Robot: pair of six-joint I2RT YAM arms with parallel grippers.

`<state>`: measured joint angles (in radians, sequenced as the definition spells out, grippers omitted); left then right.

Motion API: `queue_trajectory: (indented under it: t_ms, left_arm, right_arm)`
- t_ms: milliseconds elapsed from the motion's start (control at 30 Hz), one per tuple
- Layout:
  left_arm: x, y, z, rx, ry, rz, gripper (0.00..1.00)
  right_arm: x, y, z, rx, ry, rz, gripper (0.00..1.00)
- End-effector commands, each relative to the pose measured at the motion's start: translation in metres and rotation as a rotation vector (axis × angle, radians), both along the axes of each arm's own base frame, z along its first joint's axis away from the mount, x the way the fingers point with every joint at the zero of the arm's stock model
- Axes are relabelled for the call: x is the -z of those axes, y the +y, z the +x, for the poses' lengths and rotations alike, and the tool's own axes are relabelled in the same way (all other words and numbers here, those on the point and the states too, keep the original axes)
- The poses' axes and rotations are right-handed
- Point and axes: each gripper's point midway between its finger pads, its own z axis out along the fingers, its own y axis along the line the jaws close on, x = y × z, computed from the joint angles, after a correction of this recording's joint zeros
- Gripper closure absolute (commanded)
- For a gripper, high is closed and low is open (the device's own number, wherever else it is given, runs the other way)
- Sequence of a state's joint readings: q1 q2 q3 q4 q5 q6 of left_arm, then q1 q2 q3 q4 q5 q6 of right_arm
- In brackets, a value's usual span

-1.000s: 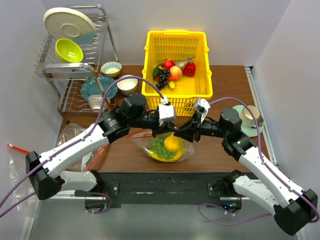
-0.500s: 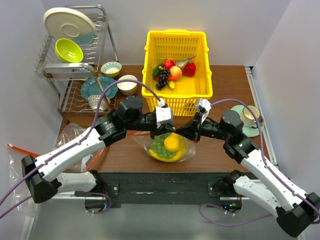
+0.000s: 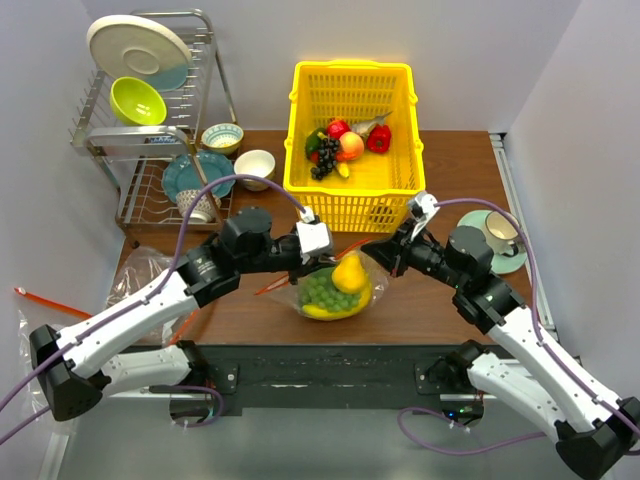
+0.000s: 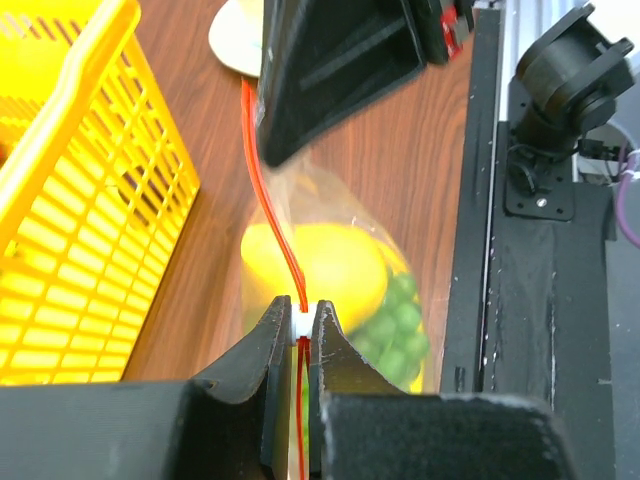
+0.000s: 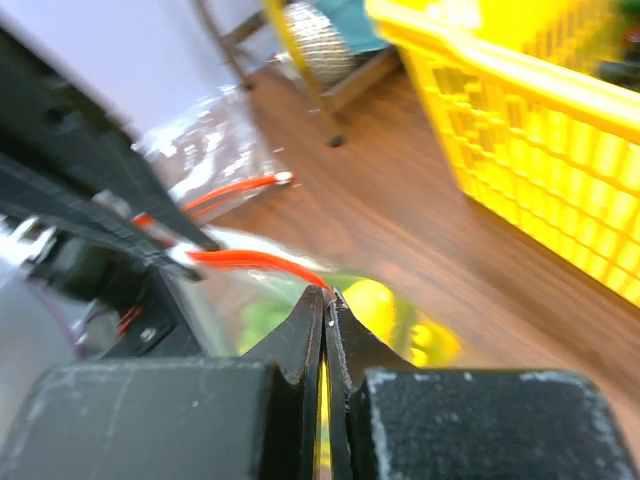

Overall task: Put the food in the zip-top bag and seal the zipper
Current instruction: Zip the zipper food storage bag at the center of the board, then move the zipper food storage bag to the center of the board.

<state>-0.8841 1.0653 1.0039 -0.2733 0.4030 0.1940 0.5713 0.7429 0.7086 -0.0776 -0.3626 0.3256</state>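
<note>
My left gripper slides along the zipper strip point(image 5: 250, 262) away from my right gripper to its other end next, then outward toward the basket, as zipper strip still runs past the slider.
The clear zip-top bag point(image 3: 335, 290) lies on the brown table in front of the basket. It holds green grapes point(image 3: 322, 290), a yellow pear-like fruit point(image 3: 349, 272) and a yellow banana bunch point(image 3: 318, 312). My left gripper point(image 3: 317, 262) is at the bag's mouth. In the left wrist view it point(image 4: 300, 322) is shut on the white slider of the orange-red zipper point(image 4: 268, 200). My right gripper point(image 3: 373, 251) is shut on the strip's right end, as the right wrist view point(image 5: 327, 293) shows. The strip point(image 5: 250, 262) runs taut between the two grippers.
A yellow basket point(image 3: 352, 205) with more toy produce stands just behind the bag. A dish rack point(image 3: 150, 120) and bowls are at the back left. A cup on a saucer point(image 3: 500, 232) is at the right. Another clear bag point(image 3: 140, 272) lies at the left edge.
The two grippers have drawn apart along the bag's mouth, the left one leftward and the right one rightward. The strip is stretched longer between them and the bag's top has lifted.
</note>
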Motion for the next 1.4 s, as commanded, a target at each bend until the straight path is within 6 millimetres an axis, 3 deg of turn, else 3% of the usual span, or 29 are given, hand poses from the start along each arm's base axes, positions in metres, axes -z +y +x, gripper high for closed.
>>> queue_trajectory:
  t_ms: [0, 133, 433, 800, 1000, 1167, 1333, 1367]
  left_arm:
    - [0.0, 0.017, -0.007, -0.045, 0.018, -0.001, 1.0]
    - [0.007, 0.028, -0.005, -0.106, 0.038, 0.025, 1.0]
    - [0.024, 0.06, 0.005, -0.269, 0.048, 0.101, 1.0]
    - [0.041, 0.085, 0.009, -0.423, 0.106, 0.138, 1.0]
    - [0.039, 0.092, 0.014, -0.509, 0.131, 0.105, 1.0]
    - [0.038, 0.089, 0.033, -0.581, 0.113, 0.093, 1.0]
    - [0.045, 0.081, 0.069, -0.652, 0.099, 0.125, 1.0]
    - [0.046, 0.086, 0.081, -0.684, 0.103, 0.125, 1.0]
  right_arm:
    - [-0.018, -0.046, 0.041, 0.344, -0.041, -0.017, 1.0]
    - [-0.018, -0.06, 0.051, 0.442, -0.02, -0.052, 1.0]
    - [0.004, -0.09, 0.062, 0.626, 0.044, -0.108, 1.0]
    - [0.028, -0.12, 0.057, 0.793, 0.128, -0.132, 1.0]
    - [0.038, -0.123, 0.05, 0.805, 0.165, -0.114, 1.0]
    - [0.047, -0.107, 0.053, 0.745, 0.197, -0.099, 1.0]
    - [0.06, -0.101, 0.065, 0.754, 0.231, -0.142, 1.0]
    - [0.059, -0.102, 0.069, 0.769, 0.225, -0.143, 1.0]
